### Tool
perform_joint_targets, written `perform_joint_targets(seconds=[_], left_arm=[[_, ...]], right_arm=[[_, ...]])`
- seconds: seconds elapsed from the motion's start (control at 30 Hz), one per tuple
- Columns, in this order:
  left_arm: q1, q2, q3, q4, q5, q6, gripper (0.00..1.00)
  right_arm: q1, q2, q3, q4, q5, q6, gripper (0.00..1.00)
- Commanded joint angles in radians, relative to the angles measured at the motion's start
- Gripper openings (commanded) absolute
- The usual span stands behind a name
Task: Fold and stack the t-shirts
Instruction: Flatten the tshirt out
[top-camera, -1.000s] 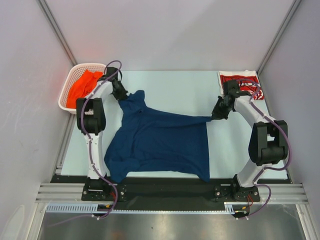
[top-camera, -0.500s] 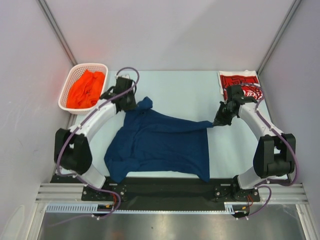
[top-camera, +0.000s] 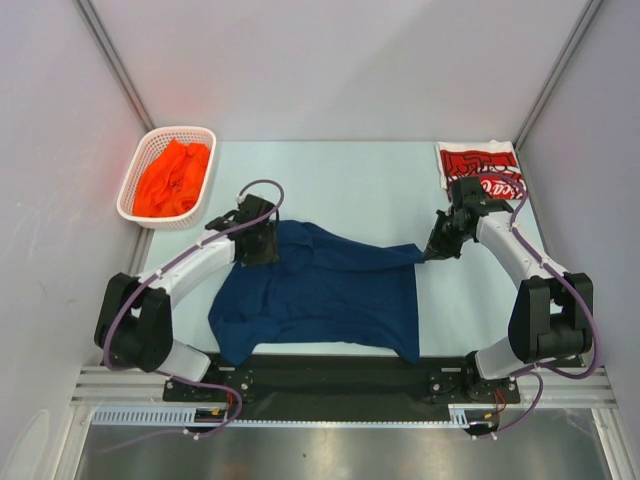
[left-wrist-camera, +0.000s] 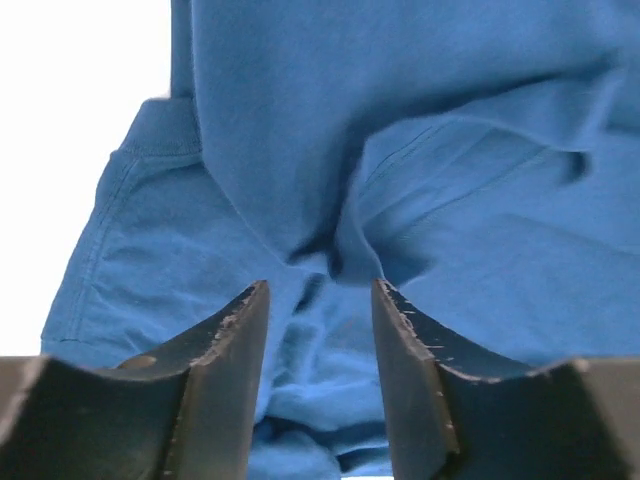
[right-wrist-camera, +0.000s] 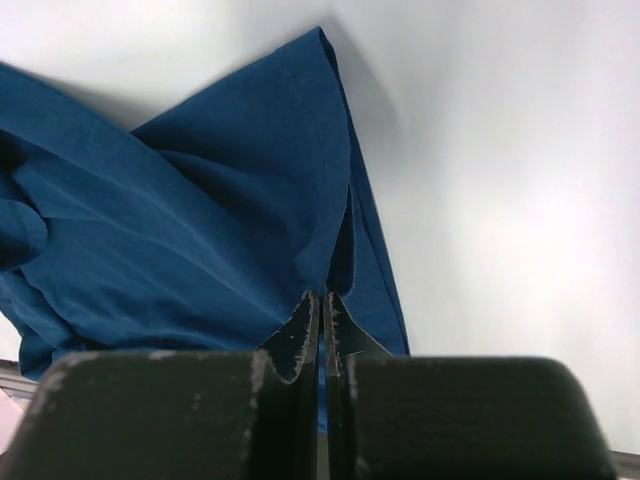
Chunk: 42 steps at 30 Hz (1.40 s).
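Note:
I should lower my left gripper down and back with open fingers around the pointed tip of the navy fold (top-camera: 281, 268) (left-wrist-camera: 337, 268), because that tip is in line with the gap between my fingers.
A dark navy t-shirt (top-camera: 330, 290) lies spread on the table's near middle, its upper left part folded over. My left gripper (top-camera: 265, 248) hovers over that fold, jaws open. In the left wrist view the left gripper (left-wrist-camera: 320, 290) has rumpled navy cloth (left-wrist-camera: 450, 200) below the gap and grips nothing. My right gripper (top-camera: 431, 251) is shut on the shirt's right corner. The right wrist view shows the right gripper (right-wrist-camera: 322, 298) pinching the cloth (right-wrist-camera: 200, 220). A folded red t-shirt (top-camera: 478, 163) with white script lies at the back right. An orange t-shirt (top-camera: 172, 178) is bunched in the basket.
The white lattice basket (top-camera: 180, 129) stands at the back left on the pale table (top-camera: 350, 175). White walls close in on three sides. The right arm's forearm passes just in front of the red t-shirt. A black rail runs along the near edge.
My left arm swung from beside the basket toward the front and right, carrying the shirt's upper left part over the body, then opened and let go. The right gripper kept its hold.

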<state>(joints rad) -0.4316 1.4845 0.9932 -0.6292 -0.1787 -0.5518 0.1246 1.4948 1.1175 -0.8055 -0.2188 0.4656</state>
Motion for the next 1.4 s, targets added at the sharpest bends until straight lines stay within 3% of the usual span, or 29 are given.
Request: perform_joint_targets(seconds=[0.0,0.33,0.83,1.37], left_arm=[[0.002,-0.09,0.001,0.077,0.066,-0.002,0.52],[-0.002,-0.046,-0.031,0.091,0.234,-0.045,0.54],[0.005,-0.01,-0.125,0.095,0.26,-0.19,0.41],[0.025,0.068,-0.088,0.097,0.212,-0.211,0.4]], right_arm=[[0.004,-0.03,0.007,0.0,-0.01,-0.019,0.0],[0.007,-0.025,0.018,0.003,-0.014,-0.018,0.0],[0.009,-0.042,0.004,0.008,-0.019,-0.018,0.0],[0.009,-0.041,0.005,0.008,-0.014,-0.015,0.0]])
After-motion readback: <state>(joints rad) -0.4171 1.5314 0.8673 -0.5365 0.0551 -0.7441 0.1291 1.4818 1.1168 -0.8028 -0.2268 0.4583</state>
